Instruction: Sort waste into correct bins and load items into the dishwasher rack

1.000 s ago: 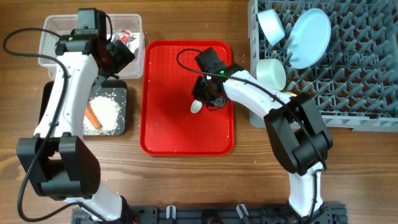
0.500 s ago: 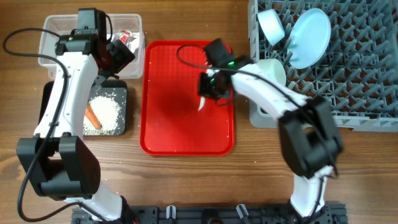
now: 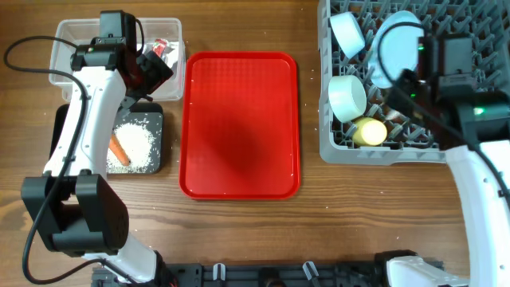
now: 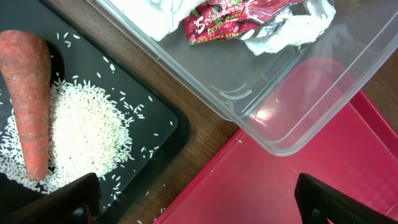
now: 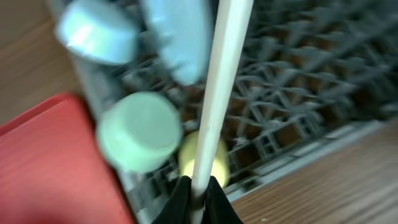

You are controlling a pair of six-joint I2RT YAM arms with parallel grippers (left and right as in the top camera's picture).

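Observation:
The row along the rack's near edge [image 3: 416, 140] is empty beside the yellow cup [image 3: 369, 131], so my right gripper will go down and back to that row and let go of the spoon.
My right gripper [image 5: 198, 193] is shut on the white spoon [image 5: 217, 93] and holds it over the grey dishwasher rack [image 3: 478, 127]; it also shows in the overhead view [image 3: 402, 89]. In the rack are the light-blue plate [image 3: 394, 40], two pale bowls [image 3: 348, 32] [image 3: 347, 94] and the yellow cup [image 3: 369, 131]. My left gripper [image 4: 199, 205] is open and empty, above the gap between the clear tub [image 4: 261, 93] and the black tray [image 4: 155, 118]. The tub holds the wrapper [image 4: 236, 18] and tissue [image 4: 155, 15]. The tray holds rice [image 4: 81, 137] and the carrot [image 4: 28, 106]. No brown lump shows.
The flat red tray [image 3: 239, 119] lies between the bins and the rack with nothing on it. A few rice grains lie on the wood beside the black tray. The right wrist view is blurred.
My right gripper lifted the spoon off the red tray and carried it right, over the rack. The left arm has not moved.

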